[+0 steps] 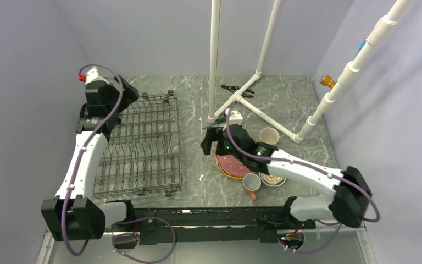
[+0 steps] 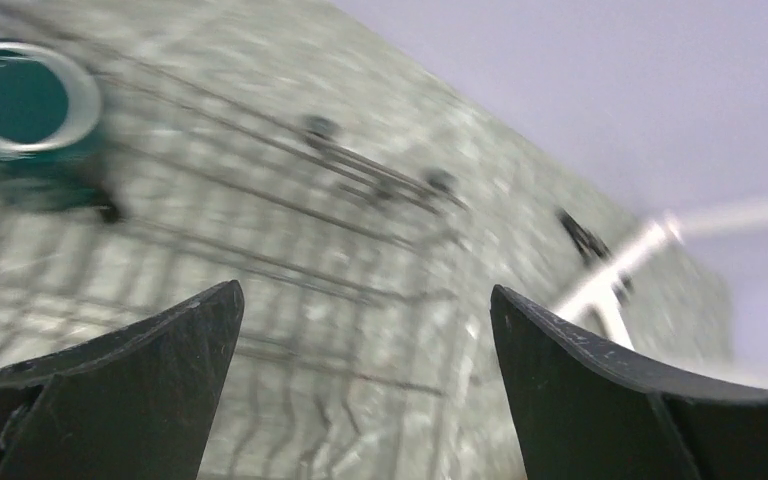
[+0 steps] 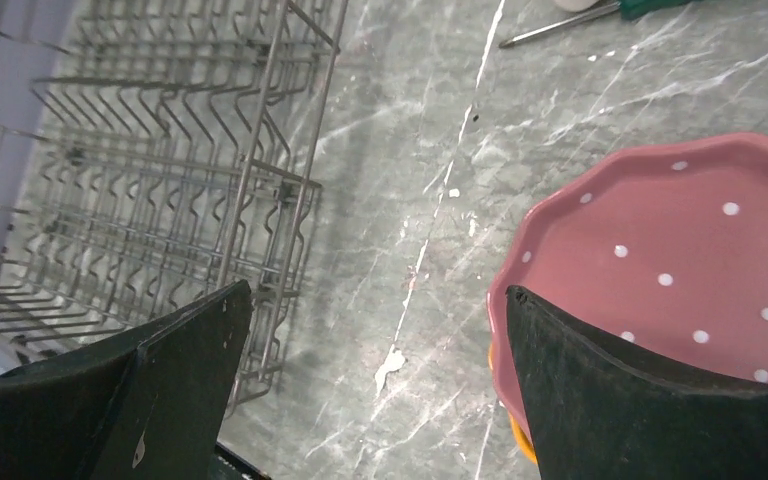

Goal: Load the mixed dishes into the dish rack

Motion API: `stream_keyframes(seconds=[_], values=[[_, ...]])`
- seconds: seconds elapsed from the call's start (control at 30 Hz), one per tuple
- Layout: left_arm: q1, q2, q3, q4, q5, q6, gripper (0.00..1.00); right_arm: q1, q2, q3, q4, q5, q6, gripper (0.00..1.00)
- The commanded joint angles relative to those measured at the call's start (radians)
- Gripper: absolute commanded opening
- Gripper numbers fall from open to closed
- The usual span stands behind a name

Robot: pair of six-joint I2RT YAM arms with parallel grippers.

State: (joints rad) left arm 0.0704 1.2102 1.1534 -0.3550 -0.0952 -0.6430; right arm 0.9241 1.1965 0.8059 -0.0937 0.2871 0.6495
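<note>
Next, my right gripper goes back past the pink plate and down onto the salmon mug's rim on the rack side, since the mug's opening faces up.
The grey wire dish rack lies on the left of the table. My left gripper hangs open over its far left corner with nothing between its fingers. In the blurred left wrist view, the gripper has a dark green mug in the rack beyond it. My right gripper is open just left of the pink dotted plate, which lies on a yellow-orange plate. In the right wrist view, one fingertip overlaps the pink plate. A salmon mug, a floral bowl and a light mug stand nearby.
A white pipe frame rises behind the dishes, its feet spreading across the far table. Black pliers lie by it. A screwdriver rests beyond the pink plate. Walls close in on both sides.
</note>
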Motion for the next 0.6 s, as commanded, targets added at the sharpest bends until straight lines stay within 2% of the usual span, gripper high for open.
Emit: stream_keyframes(seconds=[0.0,0.1,0.17,0.3,0.4,0.57], values=[[-0.11,-0.069,-0.049,0.284,0.375,0.151,1.0,0.0,0.161,0.217,-0.281,-0.059,0.024,0.99],[-0.225,-0.083,-0.047,0.388,0.553,0.224,0.99,0.003,0.256,0.318,-0.409,-0.05,0.019,0.99],[-0.296,-0.08,-0.025,0.396,0.632,0.288,0.99,0.003,0.275,0.333,-0.443,-0.069,-0.001,0.99],[-0.396,-0.1,-0.034,0.43,0.697,0.355,0.99,0.004,0.246,0.313,-0.473,-0.098,-0.016,0.99],[-0.451,-0.119,-0.044,0.431,0.691,0.402,0.99,0.005,0.212,0.294,-0.542,-0.076,0.003,0.99],[-0.494,-0.129,-0.019,0.357,0.587,0.475,0.99,0.023,0.116,0.195,-0.737,0.033,0.084,0.93]])
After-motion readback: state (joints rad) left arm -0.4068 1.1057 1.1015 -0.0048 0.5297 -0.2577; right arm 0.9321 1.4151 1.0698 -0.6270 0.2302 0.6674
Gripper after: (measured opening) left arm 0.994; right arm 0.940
